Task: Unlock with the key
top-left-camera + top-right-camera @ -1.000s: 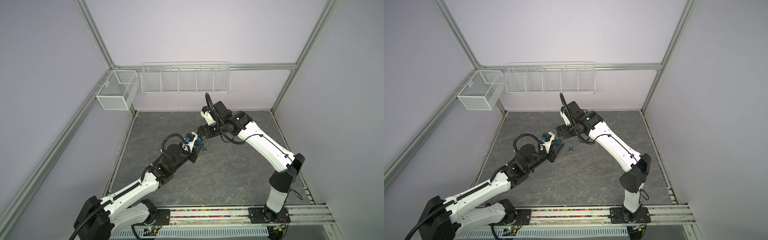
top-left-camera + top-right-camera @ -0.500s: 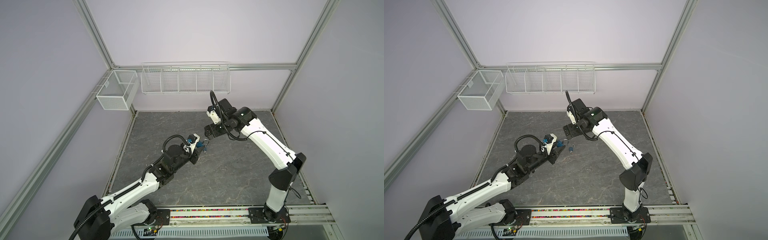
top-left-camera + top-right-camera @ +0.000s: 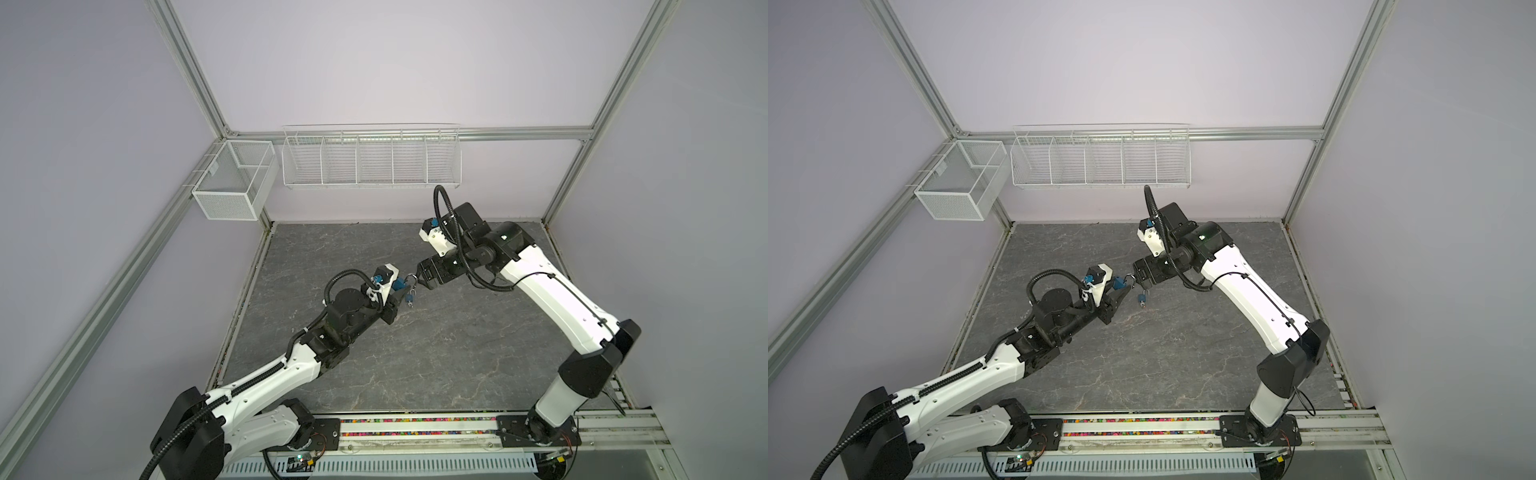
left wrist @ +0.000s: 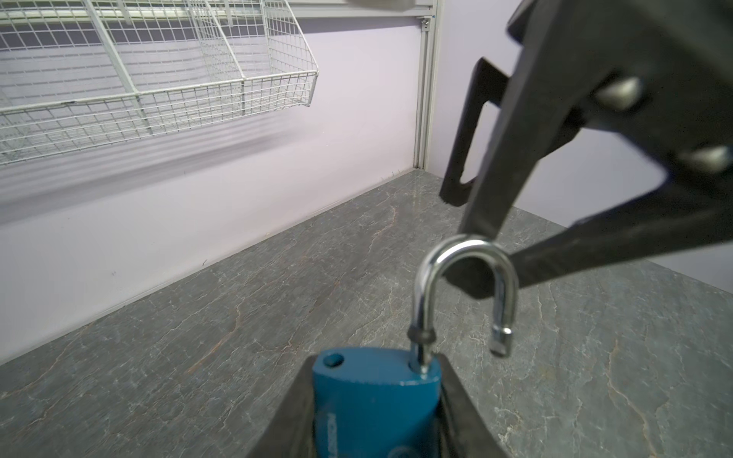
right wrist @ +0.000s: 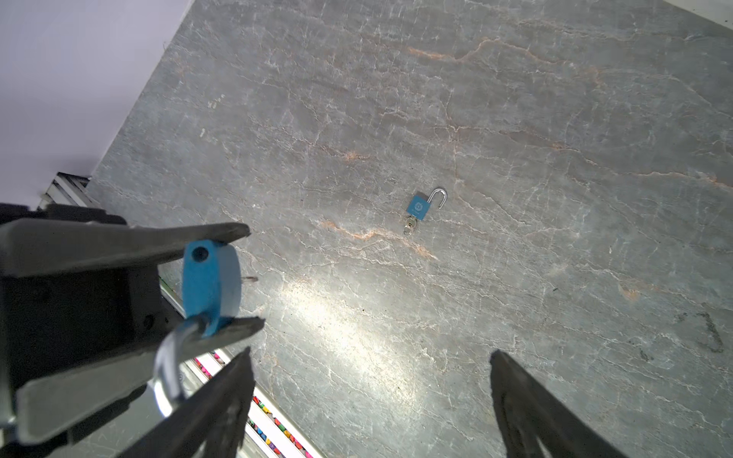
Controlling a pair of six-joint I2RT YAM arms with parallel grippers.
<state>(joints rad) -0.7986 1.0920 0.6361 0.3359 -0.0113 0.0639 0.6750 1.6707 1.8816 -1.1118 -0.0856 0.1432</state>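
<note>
I will next tilt my left gripper downward and lower the padlock onto the bare tabletop beside the lying one to let go of it, as that spot is below the gripper.
My left gripper (image 3: 398, 291) (image 3: 1118, 291) (image 4: 377, 363) is shut on the body of a blue padlock (image 4: 377, 400) (image 5: 210, 283) held above the table. Its silver shackle (image 4: 464, 277) (image 3: 411, 277) stands swung open, free end out of the body. My right gripper (image 3: 420, 279) (image 3: 1138, 279) (image 5: 369, 357) is open and empty, with the shackle (image 5: 168, 372) just outside one of its fingers (image 5: 222, 396); contact cannot be told. A second blue padlock (image 5: 419, 208) (image 3: 409, 296) (image 3: 1143, 298) lies on the table, shackle open, with the key (image 5: 410, 227) in its keyhole.
The grey marbled table (image 3: 436, 353) is bare apart from the lying padlock. A white wire rack (image 3: 370, 158) hangs on the back wall and a mesh basket (image 3: 235, 187) on the left frame. Both arm bases sit on the front rail (image 3: 415, 428).
My right arm has drawn back to the right, its open gripper now just off the shackle's end. The left gripper has kept its hold on the padlock and barely shifted.
</note>
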